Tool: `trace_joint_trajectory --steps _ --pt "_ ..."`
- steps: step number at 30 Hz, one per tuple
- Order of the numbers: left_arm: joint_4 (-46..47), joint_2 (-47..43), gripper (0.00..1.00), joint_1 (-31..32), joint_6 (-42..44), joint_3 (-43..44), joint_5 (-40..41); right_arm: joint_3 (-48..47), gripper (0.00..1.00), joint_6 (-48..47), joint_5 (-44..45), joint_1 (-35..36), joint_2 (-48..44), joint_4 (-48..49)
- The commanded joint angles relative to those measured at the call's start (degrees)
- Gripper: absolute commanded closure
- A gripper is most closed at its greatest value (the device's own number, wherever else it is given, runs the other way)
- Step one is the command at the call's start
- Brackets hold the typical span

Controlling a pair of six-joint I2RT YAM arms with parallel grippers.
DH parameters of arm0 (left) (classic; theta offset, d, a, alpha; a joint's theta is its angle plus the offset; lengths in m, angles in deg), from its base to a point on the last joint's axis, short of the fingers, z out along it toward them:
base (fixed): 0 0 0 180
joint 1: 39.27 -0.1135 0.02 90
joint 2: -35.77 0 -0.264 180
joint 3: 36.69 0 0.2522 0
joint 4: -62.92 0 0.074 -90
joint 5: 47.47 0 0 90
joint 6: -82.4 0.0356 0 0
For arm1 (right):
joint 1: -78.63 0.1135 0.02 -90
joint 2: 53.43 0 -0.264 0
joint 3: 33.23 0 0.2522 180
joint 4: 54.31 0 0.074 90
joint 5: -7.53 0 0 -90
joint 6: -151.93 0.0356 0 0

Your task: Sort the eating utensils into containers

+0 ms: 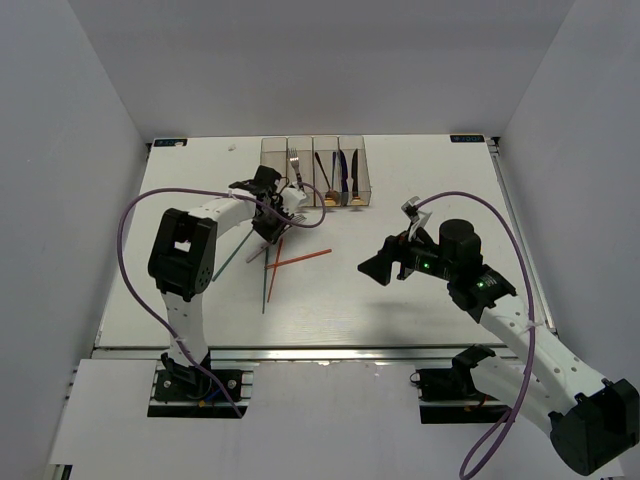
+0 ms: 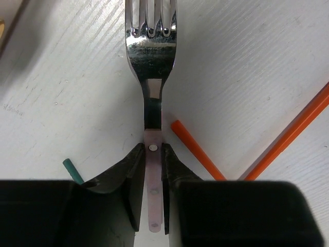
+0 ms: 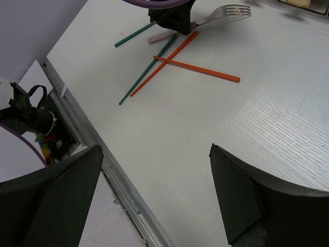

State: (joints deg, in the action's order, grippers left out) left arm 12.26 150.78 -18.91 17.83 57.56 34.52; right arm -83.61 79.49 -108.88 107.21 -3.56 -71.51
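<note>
My left gripper lifts outward next, turns lengthwise over one clear bin (image 1: pixel 299 172) and releases the silver fork there, because that bin already holds a fork.
My left gripper (image 2: pixel 153 146) is shut on the pale pink handle of a silver fork (image 2: pixel 151 56), low over the table just in front of the containers (image 1: pixel 313 170). The same fork shows in the right wrist view (image 3: pixel 226 13). Two red chopsticks (image 1: pixel 300 260) (image 3: pixel 200 69) and one teal chopstick (image 1: pixel 266 285) (image 3: pixel 146 74) lie crossed by the left gripper (image 1: pixel 270 225), and another teal one lies apart. The clear bins hold a fork (image 1: pixel 294 165) and dark and blue utensils (image 1: pixel 340 175). My right gripper (image 1: pixel 380 268) (image 3: pixel 156 146) is open and empty above bare table, right of the chopsticks.
The table's near edge and its metal rail (image 3: pixel 87 139) run well in front of the right gripper. White walls (image 1: pixel 60 180) close in the left, right and back sides. The left arm's purple cable (image 1: pixel 135 215) loops over the left half of the table.
</note>
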Motion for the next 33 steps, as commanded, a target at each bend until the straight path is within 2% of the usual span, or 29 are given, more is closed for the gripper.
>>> trace_joint_trajectory --steps 1,5,15,18,20,21,22,23,26,27,29,30,33 --pt "0.5 -1.1 0.73 0.2 0.1 0.5 2.6 -0.2 0.11 0.1 -1.0 0.2 -1.0 2.6" --pt "0.2 -2.9 0.78 0.6 -0.1 2.0 3.2 -0.3 0.11 0.4 -1.0 0.2 -1.0 2.5" --pt "-4.5 -11.6 0.82 3.6 1.1 4.9 2.4 -0.5 0.11 1.6 -1.1 0.2 -0.8 2.8" --pt "-5.5 -15.0 0.89 4.8 0.9 5.4 1.3 -0.7 0.11 1.7 -1.0 0.2 -0.8 2.7" --pt "-2.5 -16.6 0.9 4.8 -1.5 5.8 3.2 -1.1 0.11 1.7 -0.6 0.2 -1.0 2.7" --pt "1.8 -17.5 0.87 4.8 -5.4 6.6 8.0 -1.1 0.11 1.7 -0.1 0.2 -1.2 2.7" --pt "1.8 -17.4 0.87 4.8 -5.5 6.6 8.1 -1.2 0.11 1.9 -0.1 0.2 -1.2 2.7" --pt "4.0 -16.6 0.96 4.8 -9.0 7.7 11.6 -1.2 0.11 1.9 0.4 0.2 -1.3 2.7" --pt "4.3 -8.9 0.98 4.8 -17.8 18.3 14.9 -1.2 0.11 2.8 1.1 0.2 -1.3 2.7" --pt "3.5 -6.2 1.0 4.8 -20.2 26.0 15.7 -1.2 0.11 3.1 1.5 0.2 -1.3 2.8" --pt "0.4 2.3 1.0 4.8 -26.4 35.0 20.0 -1.3 0.11 3.5 2.4 0.2 -1.4 2.4" --pt "-0.5 4.9 1.0 4.8 -28.5 43.6 20.9 -1.3 0.11 3.7 2.7 0.2 -1.5 2.3" --pt "0.3 12.3 1.0 4.7 -32.5 52.2 22.9 -1.2 0.11 3.4 3.4 0.2 -2.0 1.5"
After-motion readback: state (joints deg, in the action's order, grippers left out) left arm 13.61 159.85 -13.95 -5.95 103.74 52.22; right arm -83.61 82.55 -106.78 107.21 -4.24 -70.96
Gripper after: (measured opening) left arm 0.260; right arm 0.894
